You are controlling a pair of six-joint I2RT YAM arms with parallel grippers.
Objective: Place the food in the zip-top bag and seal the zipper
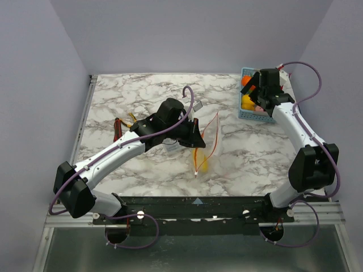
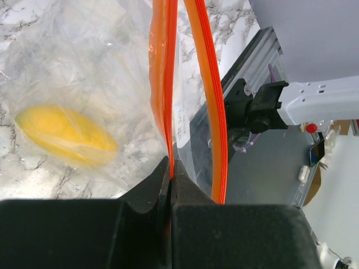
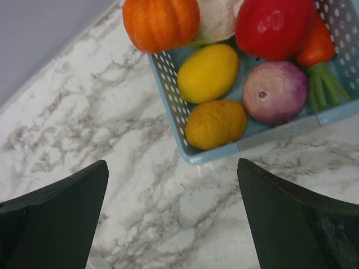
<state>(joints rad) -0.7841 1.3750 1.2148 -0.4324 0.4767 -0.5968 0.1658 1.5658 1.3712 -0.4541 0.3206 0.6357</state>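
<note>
My right gripper reaches outward and down next. It then brings its open fingers around the uncovered body of the orange pumpkin (image 1: 247,80) (image 3: 160,19), since the pumpkin sits outward and below.
My left gripper (image 2: 170,165) is shut on one side of the red-orange zipper (image 2: 164,84) of the clear zip-top bag (image 2: 84,73), holding its mouth open above the table; the other zipper strip (image 2: 210,95) bows away. A yellow toy fruit (image 2: 64,134) lies inside the bag, also seen in the top view (image 1: 201,164). My right gripper (image 3: 171,185) is open and empty, hovering over the near corner of the blue mesh basket (image 3: 168,84). The basket holds food: an orange pumpkin (image 3: 160,19), a yellow lemon (image 3: 207,73), an orange-yellow piece (image 3: 216,123), a red one (image 3: 275,25), a purple one (image 3: 275,92).
The basket (image 1: 245,110) stands at the back right of the marble table. A dark red and yellow object (image 1: 120,129) lies at the left behind my left arm. The table's metal front rail (image 1: 193,204) runs along the near edge.
</note>
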